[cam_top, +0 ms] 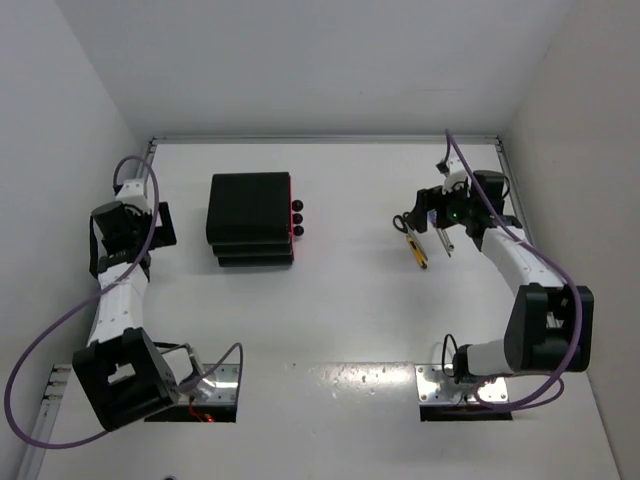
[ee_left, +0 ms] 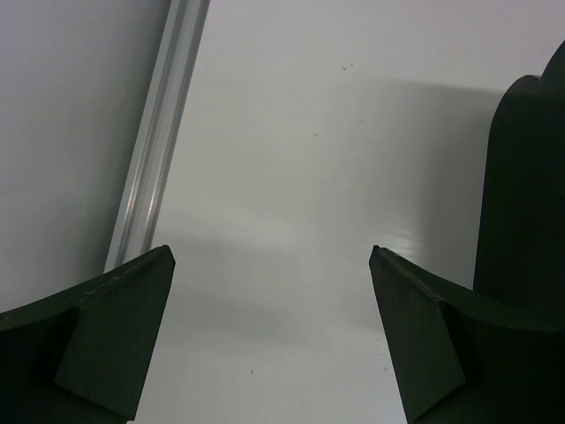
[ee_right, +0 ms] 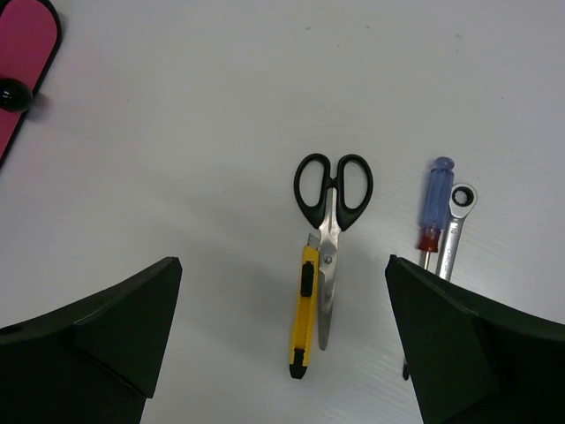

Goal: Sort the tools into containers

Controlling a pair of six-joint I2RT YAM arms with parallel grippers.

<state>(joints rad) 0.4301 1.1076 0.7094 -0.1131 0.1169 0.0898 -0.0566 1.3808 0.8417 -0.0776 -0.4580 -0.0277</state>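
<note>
My right gripper next moves over bare table, turning sideways to close on the lowest drawer's knob (cam_top: pixel 298 230) (ee_right: pixel 13 94). That lies to its left in the top view.
The tools lie side by side on the white table under my right gripper (ee_right: pixel 281 265), which hangs open above them with nothing between its fingers. They are a yellow-and-black utility knife (ee_right: pixel 305 309), black-handled scissors (ee_right: pixel 332 203), a blue-handled screwdriver (ee_right: pixel 437 208) and a silver wrench (ee_right: pixel 455 221). From above, the tools (cam_top: pixel 420 248) sit just below the right gripper (cam_top: pixel 425 215). The black cabinet (cam_top: pixel 250 218) stands at the back left, its pink drawers shut and their knobs (cam_top: pixel 297 220) facing right. One pink drawer front (ee_right: pixel 22 62) shows top left. My left gripper (ee_left: pixel 271 252) is open over bare table, left of the cabinet.
An aluminium rail (ee_left: pixel 159 150) runs along the table's left edge beside the grey wall. White walls close in the left, back and right sides. A dark rounded shape (ee_left: pixel 525 177) fills the right edge of the left wrist view.
</note>
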